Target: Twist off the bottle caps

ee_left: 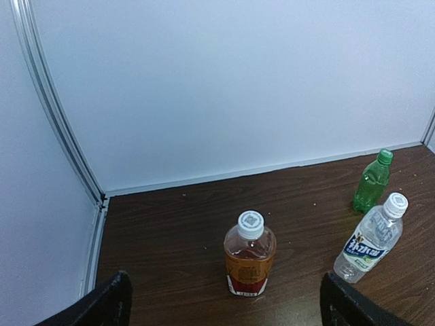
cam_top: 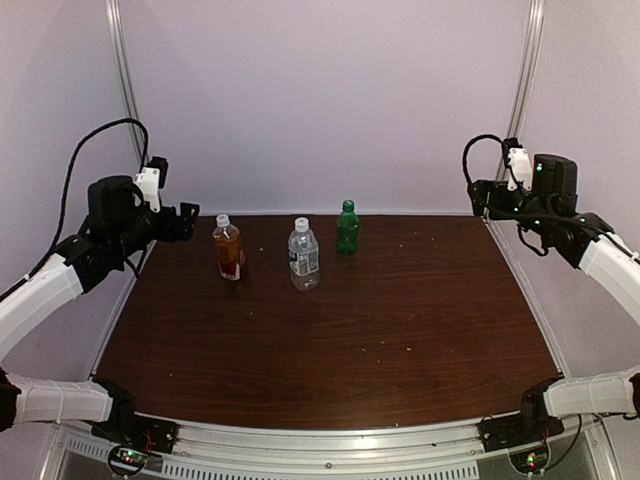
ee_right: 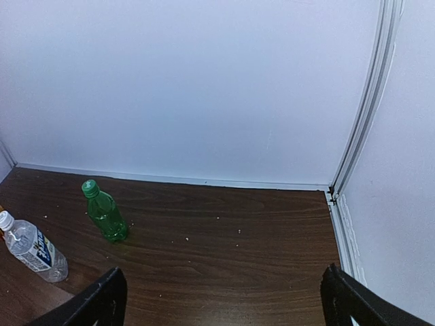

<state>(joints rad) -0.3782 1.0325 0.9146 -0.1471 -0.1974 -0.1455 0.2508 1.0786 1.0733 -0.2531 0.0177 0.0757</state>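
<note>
My left gripper swings to its right in the top view next and tilts down onto the amber bottle's white cap (cam_top: pixel 222 220) (ee_left: pixel 251 224), since the cap is still on.
Three bottles stand upright in a row at the back of the table, each with its cap on. The amber bottle (cam_top: pixel 229 250) with a red label has a white cap (ee_left: pixel 250 223). The clear water bottle (cam_top: pixel 303 256) has a white cap (ee_left: pixel 395 204). The green bottle (cam_top: pixel 347 228) has a green cap (ee_right: pixel 90 187). My left gripper (cam_top: pixel 187 215) is open and empty, raised at the left edge, facing the amber bottle (ee_left: pixel 249 255). My right gripper (cam_top: pixel 480 195) is open and empty, raised at the back right, far from the green bottle (ee_right: pixel 106 212).
The dark wood table (cam_top: pixel 400 320) is enclosed by white walls at the back and sides, with metal rails in the back corners (ee_right: pixel 367 109). Small pale crumbs (ee_right: pixel 239 231) lie scattered on the back of the table.
</note>
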